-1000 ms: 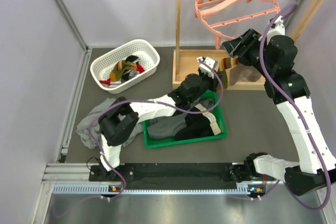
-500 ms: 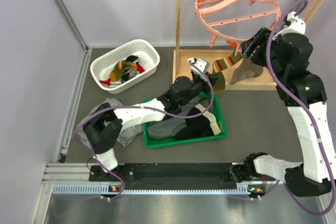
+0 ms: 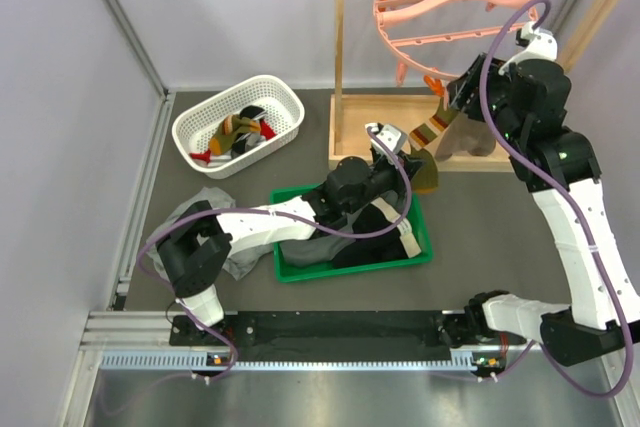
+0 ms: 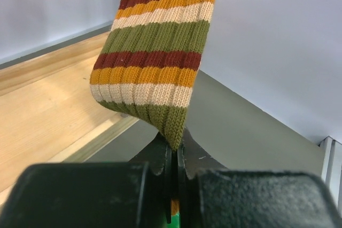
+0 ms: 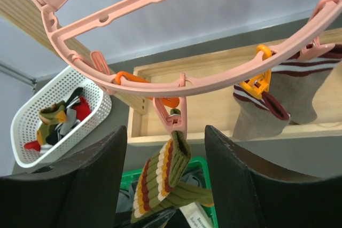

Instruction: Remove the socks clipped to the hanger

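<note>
I will next pull the olive sock in my left gripper off its clip, left in the top view, and release it over the white basket, where socks lie.
The round pink hanger (image 3: 450, 2) hangs from the wooden rack, and its ring shows in the right wrist view (image 5: 176, 86). An olive sock with red, orange and cream stripes (image 3: 427, 134) hangs from a pink clip (image 5: 174, 117). My left gripper (image 3: 402, 153) is shut on the sock's lower edge (image 4: 155, 62). My right gripper (image 5: 165, 132) is open, with one finger on each side of that clip and the sock's cuff (image 5: 160, 180). A tan sock with maroon stripes (image 5: 283, 105) hangs from a yellow clip (image 5: 260, 84).
A white basket (image 3: 285, 107) at the back left holds several loose socks. A green tray (image 3: 425, 242) under my left arm holds grey and black garments. A grey garment (image 3: 180, 232) lies on the mat. The wooden rack's base (image 3: 360, 142) stands behind the tray.
My right gripper swung right, then came back to the clip that holds the olive sock. My left gripper shifted a little with the sock's lower edge in it.
</note>
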Controlling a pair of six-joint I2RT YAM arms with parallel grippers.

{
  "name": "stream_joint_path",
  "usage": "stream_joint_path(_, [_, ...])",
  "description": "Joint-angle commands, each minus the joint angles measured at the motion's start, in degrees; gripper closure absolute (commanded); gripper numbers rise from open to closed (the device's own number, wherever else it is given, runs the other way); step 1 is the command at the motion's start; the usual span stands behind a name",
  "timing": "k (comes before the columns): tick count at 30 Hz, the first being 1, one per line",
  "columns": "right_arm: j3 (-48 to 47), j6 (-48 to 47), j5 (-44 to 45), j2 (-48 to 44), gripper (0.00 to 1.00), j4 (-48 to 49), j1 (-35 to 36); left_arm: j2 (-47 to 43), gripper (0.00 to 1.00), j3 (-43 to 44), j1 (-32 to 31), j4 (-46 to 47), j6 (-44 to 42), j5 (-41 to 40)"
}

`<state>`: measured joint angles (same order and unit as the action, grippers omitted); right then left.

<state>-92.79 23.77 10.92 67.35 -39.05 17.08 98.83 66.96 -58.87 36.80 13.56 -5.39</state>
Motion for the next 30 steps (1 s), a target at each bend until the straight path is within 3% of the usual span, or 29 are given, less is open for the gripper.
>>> stream_joint_path(1, [1.6, -3.5, -1.2, 0.4, 0.41, 6.0, 0.6, -3.6, 1.00, 0.4, -0.4, 2.2, -0.4, 0.1])
stream_joint_path(15, [2.3, -7.2, 1.3, 3.3, 0.41, 7.6, 2.0, -3.8, 1.00, 0.7, -1.1, 2.1, -1.1, -0.4])
stream_joint_path(24, [2.3, -8.6, 1.9, 4.5, 0.50, 9.7, 2.0, -4.7, 1.00, 0.4, -1.4, 2.1, -1.6, -0.8])
stream_joint_path(30, [2.2, -8.7, 2.3, 4.7, 0.50, 10.0, 2.0, -5.1, 1.00, 0.4, -1.7, 2.0, -1.8, -0.8])
